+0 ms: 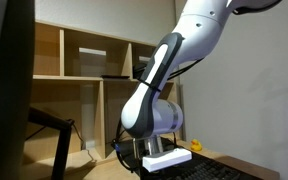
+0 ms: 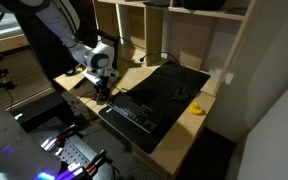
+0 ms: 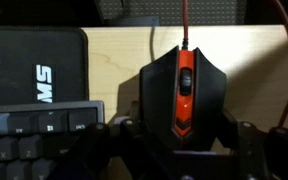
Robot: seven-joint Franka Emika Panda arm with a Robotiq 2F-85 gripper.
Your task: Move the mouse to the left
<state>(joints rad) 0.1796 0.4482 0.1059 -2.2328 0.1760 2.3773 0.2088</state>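
Next, my gripper slides toward the left in the wrist view, beside the keyboard's end (image 3: 101,113), and releases. Bare desk still separates the mouse (image 3: 182,85) from the keyboard.
The mouse (image 3: 182,85) is black with a red-orange stripe down its middle and is held just above the light wooden desk (image 3: 119,60). A cable (image 3: 184,20) runs away from its front. In the wrist view my gripper (image 3: 182,142) straddles it, one dark finger tight against each side. It looks shut on the mouse. In an exterior view the gripper (image 2: 102,88) is low on the desk at the near end of the black keyboard (image 2: 134,112), and the mouse is hidden beneath it.
The keyboard (image 3: 34,135) lies right beside the mouse. A flat black item with white lettering (image 3: 34,65) lies beyond it. A large black mat (image 2: 174,85), a yellow duck (image 2: 197,107) and wooden shelves (image 2: 184,30) are further along the desk. The duck also shows in an exterior view (image 1: 196,146).
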